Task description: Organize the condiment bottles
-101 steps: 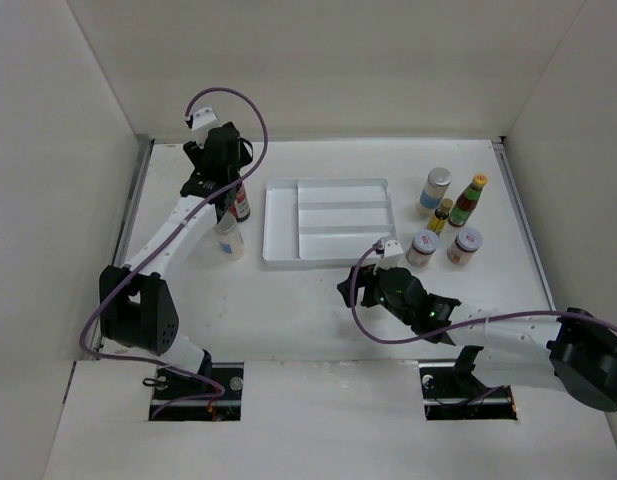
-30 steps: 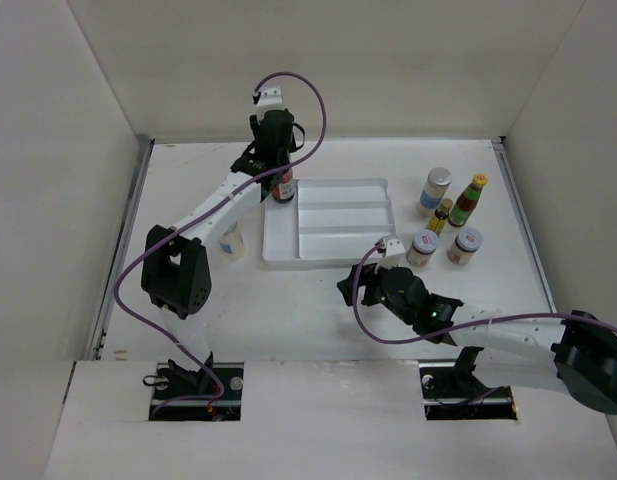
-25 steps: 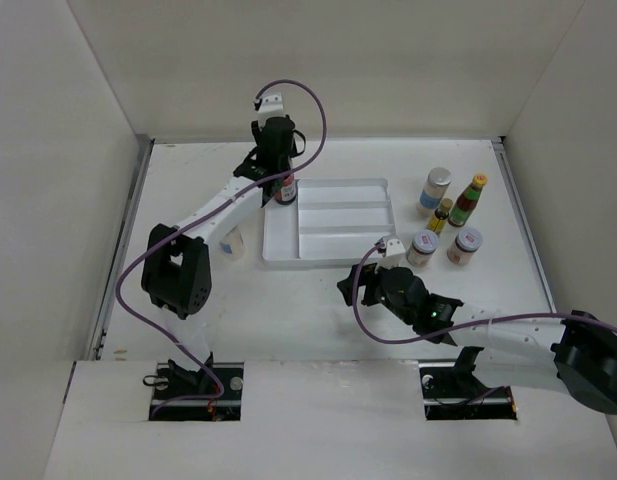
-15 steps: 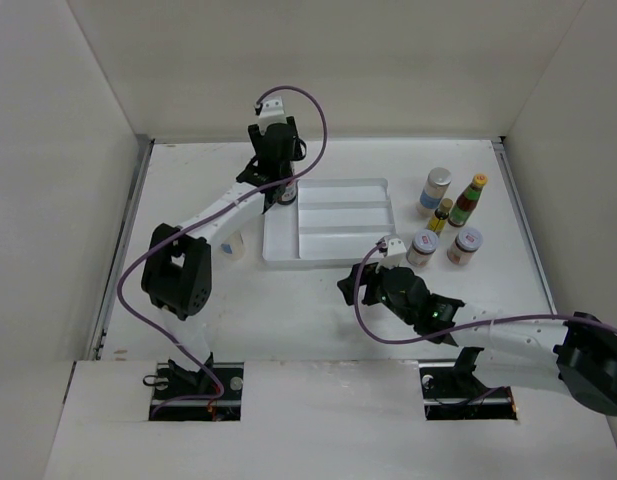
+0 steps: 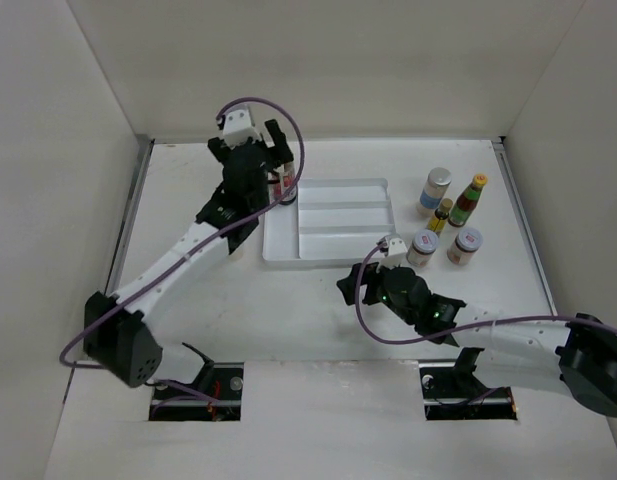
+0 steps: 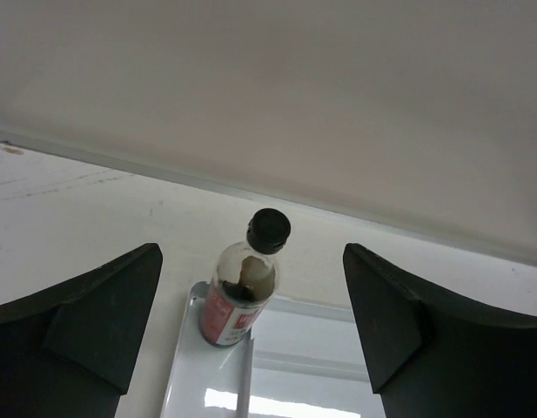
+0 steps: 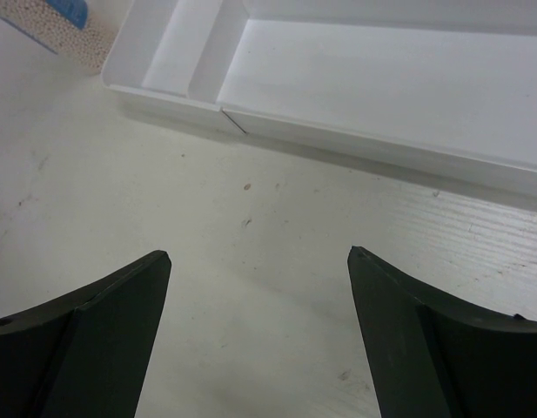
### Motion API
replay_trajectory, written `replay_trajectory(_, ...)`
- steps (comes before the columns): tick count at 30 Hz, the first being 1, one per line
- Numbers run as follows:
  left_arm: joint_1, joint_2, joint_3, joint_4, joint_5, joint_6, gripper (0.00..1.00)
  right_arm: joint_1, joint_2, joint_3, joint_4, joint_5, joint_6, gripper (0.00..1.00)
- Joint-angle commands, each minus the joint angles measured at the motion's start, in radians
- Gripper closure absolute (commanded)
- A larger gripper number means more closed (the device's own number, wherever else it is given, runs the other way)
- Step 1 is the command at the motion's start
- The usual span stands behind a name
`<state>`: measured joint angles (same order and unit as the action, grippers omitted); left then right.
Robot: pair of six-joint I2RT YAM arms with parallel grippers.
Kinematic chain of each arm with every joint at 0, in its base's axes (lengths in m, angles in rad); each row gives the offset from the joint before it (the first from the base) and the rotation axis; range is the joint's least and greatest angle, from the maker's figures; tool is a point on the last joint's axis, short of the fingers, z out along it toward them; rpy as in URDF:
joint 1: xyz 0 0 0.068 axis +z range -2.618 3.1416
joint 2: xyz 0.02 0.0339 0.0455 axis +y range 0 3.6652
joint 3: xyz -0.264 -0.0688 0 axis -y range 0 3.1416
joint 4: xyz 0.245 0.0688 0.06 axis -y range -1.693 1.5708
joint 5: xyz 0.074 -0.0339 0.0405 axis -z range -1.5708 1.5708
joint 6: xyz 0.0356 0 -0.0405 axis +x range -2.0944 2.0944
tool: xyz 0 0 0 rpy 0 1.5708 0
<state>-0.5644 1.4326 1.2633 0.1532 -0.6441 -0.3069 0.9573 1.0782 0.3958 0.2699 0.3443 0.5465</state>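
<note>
The left gripper will next move back from the black-capped bottle and then go down over the silver-topped container (image 7: pixel 50 22) to the left of the white tray.
The tall clear black-capped bottle (image 6: pixel 244 292) with a red label stands upright in the far left corner of the white divided tray (image 5: pixel 338 215); it also shows in the top view (image 5: pixel 286 188). My left gripper (image 6: pixel 251 250) is open and empty, held back from that bottle and not touching it; in the top view it (image 5: pixel 276 165) is just left of the bottle. My right gripper (image 7: pixel 258 252) is open and empty over bare table in front of the tray (image 7: pixel 355 78); the top view shows it (image 5: pixel 350 288) there too. A blue-labelled jar (image 7: pixel 50 22) stands left of the tray.
Right of the tray stand a white-capped jar (image 5: pixel 437 188), a red sauce bottle with a yellow cap (image 5: pixel 468 200), a tiny dark yellow-capped bottle (image 5: pixel 442 215) and two short jars (image 5: pixel 422 248) (image 5: pixel 465 245). White walls enclose the table on three sides.
My left gripper carried the black-capped bottle to the tray's far left corner, let go of it and drew back to the left, now open. The right arm has hardly moved.
</note>
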Motion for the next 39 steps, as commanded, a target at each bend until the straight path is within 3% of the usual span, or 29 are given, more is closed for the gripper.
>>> replay_trajectory(1,-0.027,-0.133,-0.146,-0.038,-0.110,-0.038,0.14,0.008,-0.038,0.011,0.031,0.022,0.000,0.12)
replay_trajectory(3,-0.030,-0.208,-0.235,-0.113,-0.130,-0.064,0.14,0.005,-0.053,0.005,0.034,0.022,0.004,0.22)
replay_trajectory(6,-0.015,-0.302,-0.349,-0.245,-0.134,-0.116,0.14,0.002,-0.083,-0.003,0.029,0.030,0.007,0.59)
replay_trajectory(8,-0.002,-0.349,-0.416,-0.305,-0.135,-0.167,0.15,0.001,-0.101,-0.006,0.023,0.041,0.013,0.66)
replay_trajectory(11,0.027,-0.376,-0.472,-0.369,-0.153,-0.236,0.17,0.001,-0.110,-0.009,0.022,0.044,0.015,0.58)
replay_trajectory(14,0.060,-0.386,-0.505,-0.370,-0.170,-0.259,0.17,0.001,-0.109,-0.009,0.022,0.044,0.015,0.28)
replay_trajectory(17,0.088,-0.336,-0.509,-0.340,-0.160,-0.271,0.17,0.004,-0.104,-0.008,0.023,0.044,0.015,0.16)
replay_trajectory(25,0.116,-0.218,-0.486,-0.238,-0.150,-0.268,0.22,0.004,-0.093,-0.005,0.023,0.044,0.015,0.13)
replay_trajectory(27,0.119,-0.199,-0.481,-0.218,-0.147,-0.265,0.31,0.004,-0.092,-0.003,0.022,0.044,0.013,0.13)
replay_trajectory(31,0.107,-0.221,-0.470,-0.202,-0.163,-0.255,0.62,0.004,-0.098,-0.006,0.022,0.044,0.013,0.13)
replay_trajectory(35,0.033,-0.307,-0.426,-0.175,-0.190,-0.210,0.68,0.004,-0.095,-0.006,0.022,0.044,0.013,0.13)
replay_trajectory(39,-0.077,-0.270,-0.355,-0.094,-0.196,-0.141,0.68,0.001,-0.096,-0.006,0.022,0.044,0.013,0.13)
